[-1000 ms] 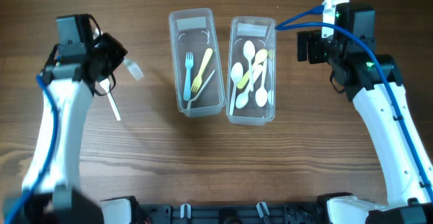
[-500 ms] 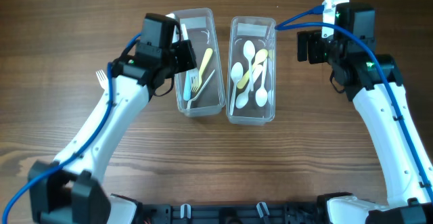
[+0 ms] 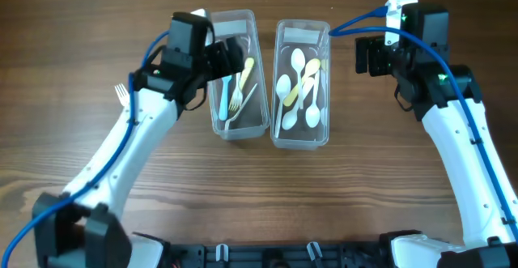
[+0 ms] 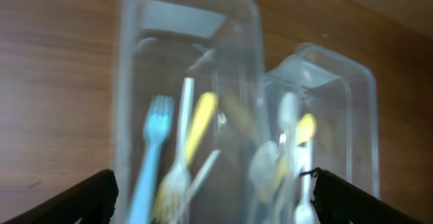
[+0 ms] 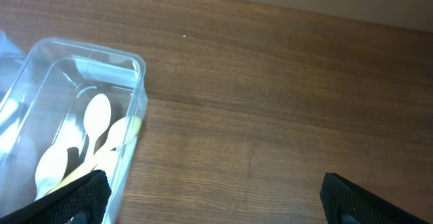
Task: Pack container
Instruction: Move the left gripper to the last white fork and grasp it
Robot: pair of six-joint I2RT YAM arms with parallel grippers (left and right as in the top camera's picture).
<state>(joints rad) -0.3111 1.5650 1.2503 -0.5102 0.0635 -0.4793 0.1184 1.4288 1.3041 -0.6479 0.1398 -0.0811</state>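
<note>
I will next bring my left gripper to the left in the overhead view and down onto the white fork (image 3: 123,96), because it is on the tabletop outside the containers.
Two clear containers stand side by side. The left container (image 3: 217,114) (image 4: 128,61) holds a blue fork (image 3: 224,90) (image 4: 150,156), a yellow fork (image 3: 240,80) (image 4: 193,126) and white cutlery (image 4: 184,109), blurred in the wrist view. The right container (image 3: 279,134) (image 5: 135,68) holds white and yellow spoons (image 3: 298,86) (image 5: 95,116). My left gripper (image 3: 235,57) (image 4: 216,207) hovers over the left container, open, nothing between its fingers. My right gripper (image 3: 362,56) (image 5: 216,204) hangs open over bare wood, right of the spoon container.
A white fork (image 3: 121,94) lies on the wooden table left of the containers, partly hidden by my left arm. The arm bases stand along the front edge.
My left arm swung from the table's left side to above the left container, carrying a white fork, and its jaws have opened. The right arm has not moved.
</note>
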